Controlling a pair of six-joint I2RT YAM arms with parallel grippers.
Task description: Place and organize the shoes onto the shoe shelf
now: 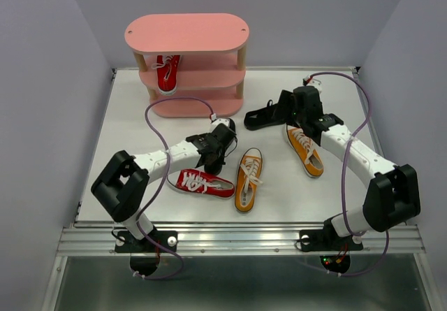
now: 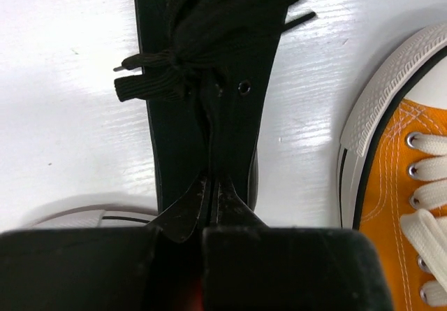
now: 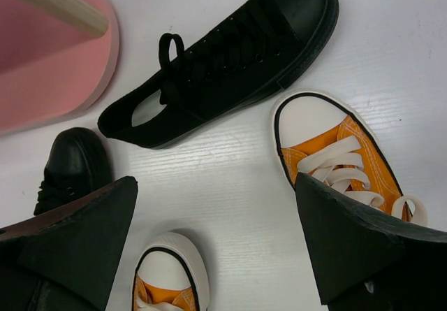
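Note:
The left gripper should next rise outward and release the black shoe on the shelf's top board over its red shoe [image 1: 166, 33], because that board is higher and outward of the gripper.
The pink shoe shelf [image 1: 185, 33] stands at the back, with one red shoe [image 1: 167, 72] on its middle tier. My left gripper [image 1: 213, 156] is shut on both sides of a black shoe [image 2: 209, 80] that lies on the table, squeezing them together; its fingertips [image 2: 213, 199] pinch the canvas near the opening. A second red shoe [image 1: 204, 184] and an orange shoe [image 1: 248, 178] lie right beside it. My right gripper [image 3: 216, 234] hangs open above the table between the other black shoe [image 3: 223, 66] and the second orange shoe [image 3: 342, 157], holding nothing.
The shelf's bottom board [image 3: 49, 66] and a wooden post [image 3: 56, 3] stand close to the left of the right gripper. The held black shoe's toe [image 3: 73, 164] and the orange shoe's toe [image 3: 171, 269] show below it. Grey walls enclose the table [image 1: 126, 115].

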